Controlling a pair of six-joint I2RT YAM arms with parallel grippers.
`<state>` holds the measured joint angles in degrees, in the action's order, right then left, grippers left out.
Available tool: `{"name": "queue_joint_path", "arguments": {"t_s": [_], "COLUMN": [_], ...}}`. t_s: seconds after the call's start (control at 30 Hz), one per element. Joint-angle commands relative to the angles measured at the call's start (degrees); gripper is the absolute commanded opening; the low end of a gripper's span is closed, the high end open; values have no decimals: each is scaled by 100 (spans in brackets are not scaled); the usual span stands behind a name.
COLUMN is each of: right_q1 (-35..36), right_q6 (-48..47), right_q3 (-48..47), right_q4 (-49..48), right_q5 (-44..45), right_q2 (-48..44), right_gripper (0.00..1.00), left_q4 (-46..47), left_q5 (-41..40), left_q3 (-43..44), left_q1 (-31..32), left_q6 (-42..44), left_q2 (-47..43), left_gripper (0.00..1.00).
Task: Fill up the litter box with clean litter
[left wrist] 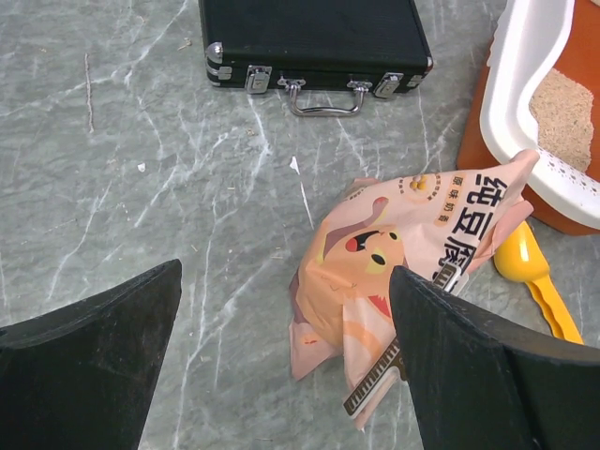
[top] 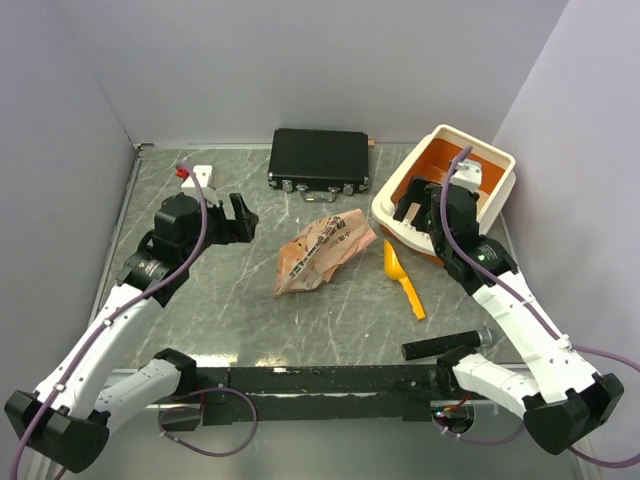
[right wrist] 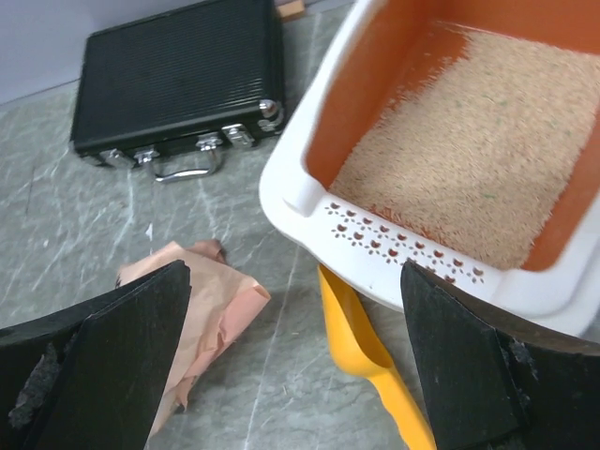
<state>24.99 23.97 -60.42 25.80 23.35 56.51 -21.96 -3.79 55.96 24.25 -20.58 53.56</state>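
Note:
The paper bag's lettered ridge (top: 326, 237) stands up in the middle of the table, so I will move my right gripper left in the top view and down to close on it.
The litter box (top: 497, 161) stands at the back right, cream-white rim outside and orange inside. In the right wrist view its slotted grille end (right wrist: 375, 244) faces me, and clean litter (right wrist: 478, 159) covers the floor, thinner toward the left wall. The left wrist view catches the litter box rim (left wrist: 511, 84) and some clean litter (left wrist: 567, 112). My right gripper (top: 416, 205) (right wrist: 295, 272) hangs open over the box's near-left corner, holding nothing. My left gripper (top: 243, 218) (left wrist: 286, 281) is open and empty, left of the crumpled paper bag.
A crumpled orange-brown paper bag (top: 320, 250) (left wrist: 375, 253) (right wrist: 220, 300) lies mid-table. A yellow scoop (top: 403, 280) (left wrist: 534, 272) (right wrist: 361, 347) lies beside the box's grille end. A flat black case (top: 320, 160) (left wrist: 314, 33) (right wrist: 178, 89) sits at the back.

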Motion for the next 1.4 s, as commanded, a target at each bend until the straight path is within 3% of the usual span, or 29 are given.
{"name": "queue_joint_path", "arguments": {"t_s": [0.0,0.07,0.27,0.43,0.8,1.0,1.3,1.37], "right_q1": [32,32,32,67,1094,1227,1482,1552], "right_q6": [293,276,-330,-121,1039,2198,2964,3026], "right_q3": [101,197,576,-371,-1391,-1946,-2518,-2571], "right_q4": [198,215,-382,302,873,1181,1674,1717], "right_q5": [670,627,-848,-1368,-895,-832,-894,-955], "right_q2": [-342,-404,-475,281,2142,3058,3858,4007], "right_gripper": [100,100,100,100,100,99,96,91], "left_q4": [517,412,261,253,394,121,165,183], "left_q5": [54,98,63,2,221,229,116,81], "left_q3": [-331,-332,-253,-393,-789,-806,-991,-1044], "left_q1": [18,18,18,18,27,27,27,27], "left_q6": [-87,88,256,212,97,19,-34,-34], "left_q2": [-451,-487,-566,-531,-917,-1093,-1541,-1603], "left_gripper": [97,97,97,97,97,97,97,97]}}
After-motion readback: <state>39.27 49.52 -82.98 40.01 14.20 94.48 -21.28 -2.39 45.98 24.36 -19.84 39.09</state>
